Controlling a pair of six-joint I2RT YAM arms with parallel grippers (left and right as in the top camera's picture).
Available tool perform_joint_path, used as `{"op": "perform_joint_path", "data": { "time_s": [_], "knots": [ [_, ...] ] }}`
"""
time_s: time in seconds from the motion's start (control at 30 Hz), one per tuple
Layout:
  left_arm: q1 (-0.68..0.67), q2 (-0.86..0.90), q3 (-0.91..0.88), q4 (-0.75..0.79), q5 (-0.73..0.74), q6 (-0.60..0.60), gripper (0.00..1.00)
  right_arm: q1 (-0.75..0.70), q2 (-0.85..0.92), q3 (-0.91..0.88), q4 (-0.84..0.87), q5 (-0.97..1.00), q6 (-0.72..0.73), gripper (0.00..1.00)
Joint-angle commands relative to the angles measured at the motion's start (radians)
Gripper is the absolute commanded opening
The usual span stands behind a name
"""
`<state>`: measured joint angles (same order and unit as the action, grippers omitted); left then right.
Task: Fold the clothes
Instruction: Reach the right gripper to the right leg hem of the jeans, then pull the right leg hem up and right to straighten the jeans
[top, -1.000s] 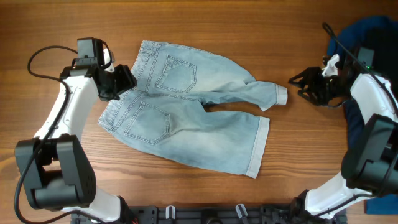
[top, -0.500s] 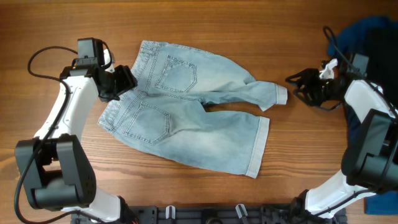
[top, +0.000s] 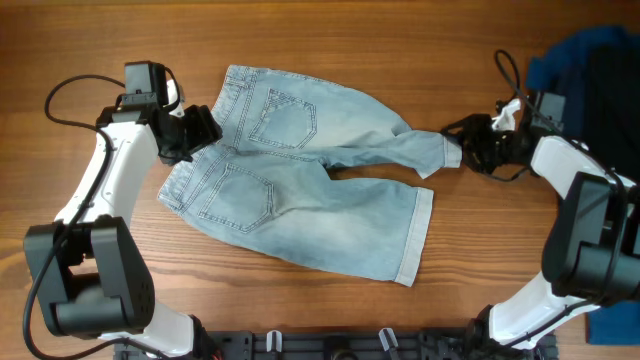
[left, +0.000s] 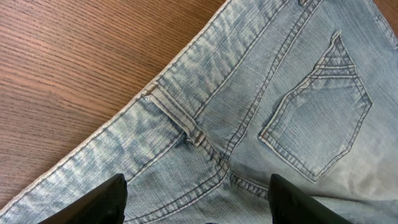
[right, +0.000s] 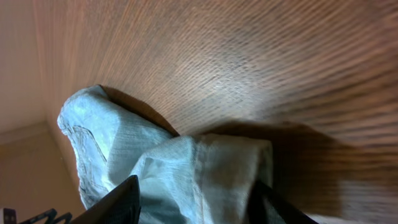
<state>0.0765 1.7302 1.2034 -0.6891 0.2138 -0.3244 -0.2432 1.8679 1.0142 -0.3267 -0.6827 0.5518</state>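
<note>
My right gripper will close low at the cuff of the upper leg (top: 448, 152) next, since the shorts' hem is between its fingers.
The light blue denim shorts (top: 300, 185) lie on the wooden table with the upper leg folded and bunched, back pockets up, waistband at the left, both cuffed legs pointing right. My left gripper (top: 203, 135) is open over the middle of the waistband; the left wrist view shows its fingers (left: 198, 205) wide apart above the belt loop and centre seam (left: 199, 134). My right gripper (top: 465, 148) is open at the cuff of the upper leg (top: 448, 152); the right wrist view shows its fingers (right: 194, 202) on either side of the cuffed hem (right: 205, 174). I cannot tell if they touch it.
Dark navy and black garments (top: 590, 70) are piled at the table's right edge behind the right arm. A blue item (top: 612, 328) shows at the lower right corner. Bare wood (top: 330, 40) surrounds the shorts.
My right gripper has moved left across the bare table and now reaches the upper leg's cuff. The left arm and the shorts have not moved.
</note>
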Motion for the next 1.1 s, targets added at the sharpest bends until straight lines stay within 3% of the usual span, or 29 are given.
{"op": "perform_joint_path", "data": {
  "time_s": [0.0,0.07,0.17,0.23,0.27,0.3,0.47,0.57,0.8,1.07],
  "knots": [
    [-0.005,0.011,-0.006,-0.003,-0.006,0.006,0.73,0.017,0.051,-0.007,0.020,0.017,0.035,0.54],
    [-0.005,0.011,-0.006,-0.004,-0.006,0.006,0.73,0.022,0.066,-0.007,0.034,0.037,0.030,0.53],
    [-0.005,0.011,-0.006,-0.006,-0.006,0.006,0.74,0.026,0.077,-0.007,0.055,0.071,-0.010,0.40],
    [-0.005,0.011,-0.006,-0.006,-0.006,0.006,0.74,0.027,0.077,-0.006,0.077,0.074,-0.047,0.27],
    [-0.005,0.011,-0.006,-0.006,-0.006,0.006,0.75,0.027,0.077,-0.006,0.091,0.065,-0.061,0.11],
    [-0.005,0.011,-0.006,-0.006,-0.006,0.006,0.75,0.027,0.077,-0.005,0.108,0.041,-0.074,0.04],
    [-0.005,0.011,-0.006,-0.006,-0.006,0.006,0.75,0.027,0.074,0.045,0.185,-0.122,-0.097,0.04],
    [-0.005,0.011,-0.006,-0.006,-0.006,0.006,0.76,0.036,0.067,0.119,0.171,-0.179,-0.191,0.04],
    [-0.005,0.011,-0.006,-0.003,-0.006,0.006,0.80,0.082,0.054,0.353,-0.073,-0.130,-0.452,0.04],
    [-0.005,0.011,-0.006,-0.001,-0.033,0.006,0.84,0.109,0.042,0.389,-0.384,0.091,-0.531,0.04]
  ]
}}
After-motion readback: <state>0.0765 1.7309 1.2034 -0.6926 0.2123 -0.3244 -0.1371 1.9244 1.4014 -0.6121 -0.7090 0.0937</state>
